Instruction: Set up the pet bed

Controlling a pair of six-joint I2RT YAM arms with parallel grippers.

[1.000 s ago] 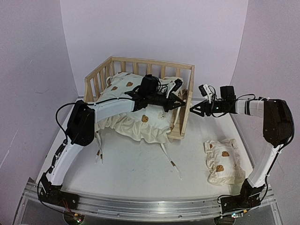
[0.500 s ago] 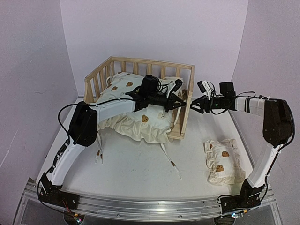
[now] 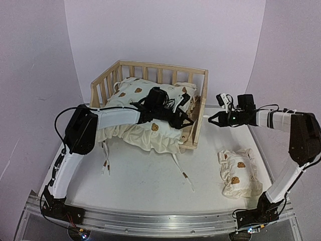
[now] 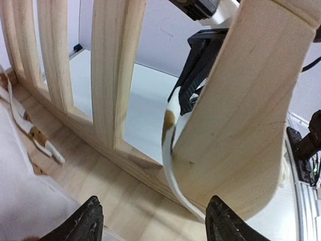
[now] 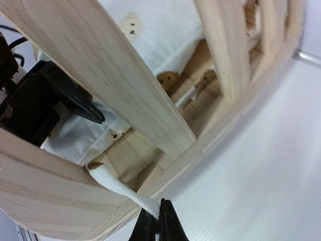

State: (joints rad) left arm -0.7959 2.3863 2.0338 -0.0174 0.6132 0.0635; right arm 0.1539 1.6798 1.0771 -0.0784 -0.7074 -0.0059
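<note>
My right gripper next moves back around the pet bed's front corner post (image 5: 55, 191), to its left in the top view, and releases. The cushion's tie (image 5: 120, 188) is already through the pet bed's bars.
The pine pet bed (image 3: 150, 68) stands at the back middle with the cream bear-print cushion (image 3: 145, 133) lying in it and spilling over the open front. My left gripper (image 3: 185, 117) is inside the bed by the right rail, open (image 4: 156, 223), with nothing between its fingers. A white cushion tie (image 4: 173, 165) runs around the front corner post (image 4: 251, 125) just ahead of it. My right gripper (image 3: 210, 119) is outside that rail, shut (image 5: 159, 223) on the end of the same tie (image 5: 120, 188) where it comes out past the post.
The small bear-print pillow (image 3: 239, 173) lies on the table at the front right. Two more cushion ties (image 3: 105, 163) (image 3: 183, 173) trail over the white table in front of the bed. Grey walls close in behind and at both sides.
My left gripper has opened, let go of the tie and drawn back a little to the left. My right gripper has shut on the tie outside the rail and moved slightly right.
</note>
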